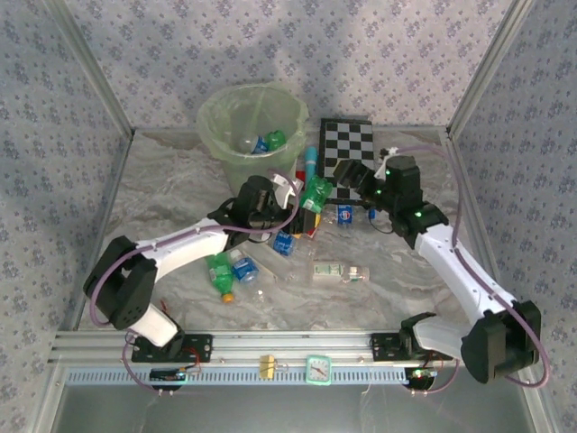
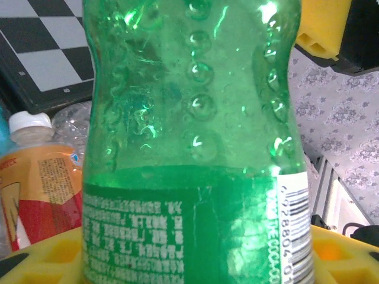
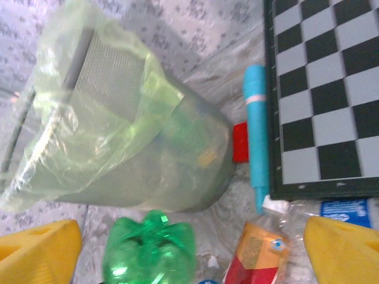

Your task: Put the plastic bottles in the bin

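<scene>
My left gripper next lifts the green bottle [image 1: 316, 191] first, then carries it away from my base to get it over the bin's opening, then releases it.
My left gripper [image 1: 302, 198] is shut on a green plastic bottle [image 1: 316, 191] and holds it above the clutter at mid-table. In the left wrist view the green bottle [image 2: 195, 148] stands between my yellow fingers [image 2: 47, 254]. My right gripper [image 1: 343, 173] hovers open at the checkerboard's near-left corner, with its yellow fingertips [image 3: 38, 248] wide apart and nothing between them. Below it are the held green bottle's base [image 3: 148, 251] and a red-labelled bottle [image 3: 254, 257]. The pale-green bin [image 1: 252, 126] stands at the back with a few bottles [image 1: 266, 142] inside. Other bottles [image 1: 236, 271] lie on the table.
A checkerboard [image 1: 347, 149] lies right of the bin. A teal tube [image 3: 256, 130] and a small red block [image 3: 239, 142] sit between the bin and the board. A clear bottle [image 1: 338, 271] lies near the front centre. Metal frame posts and patterned walls enclose the table.
</scene>
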Controlling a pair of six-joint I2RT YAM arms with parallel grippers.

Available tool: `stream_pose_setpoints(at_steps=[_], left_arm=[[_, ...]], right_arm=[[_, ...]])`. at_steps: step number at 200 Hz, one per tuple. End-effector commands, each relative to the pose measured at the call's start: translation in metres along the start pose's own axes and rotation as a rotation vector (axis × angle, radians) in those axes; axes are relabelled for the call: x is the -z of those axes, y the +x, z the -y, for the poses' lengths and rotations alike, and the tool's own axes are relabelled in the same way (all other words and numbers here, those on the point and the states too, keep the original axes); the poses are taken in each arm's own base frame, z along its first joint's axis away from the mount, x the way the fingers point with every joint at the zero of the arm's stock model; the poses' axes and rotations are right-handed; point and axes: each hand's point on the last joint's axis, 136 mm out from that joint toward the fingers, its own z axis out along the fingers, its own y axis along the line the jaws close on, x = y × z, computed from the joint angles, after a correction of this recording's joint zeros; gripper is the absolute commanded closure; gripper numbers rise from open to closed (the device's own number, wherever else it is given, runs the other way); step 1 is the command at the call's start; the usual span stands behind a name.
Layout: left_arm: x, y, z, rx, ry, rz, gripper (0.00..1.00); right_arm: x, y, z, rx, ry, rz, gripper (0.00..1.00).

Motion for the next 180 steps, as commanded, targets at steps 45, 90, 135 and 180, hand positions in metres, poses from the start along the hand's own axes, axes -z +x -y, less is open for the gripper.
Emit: stream_pose_setpoints(at_steps=[45, 90, 135, 180], left_arm=[[0.068, -0.082, 0.051, -0.261, -0.045, 0.227, 0.5], [0.109, -0.15, 0.065, -0.374, -0.099, 0.39, 0.51], [0.139, -0.213, 0.022, -0.357, -0.326, 0.457, 0.52], [0.141, -0.238, -0.039, -0.266, -0.471, 0.415, 0.52]], right_arm=[[0.009, 0.017, 0.07, -0.117, 0.146, 0.025, 0.0], [0.008, 0.028, 0.081, -0.122, 0.155, 0.013, 0.0], [0.019, 0.021, 0.085, -0.093, 0.199, 0.058, 0.0], [0.027, 0.018, 0.089, -0.052, 0.211, 0.102, 0.0]])
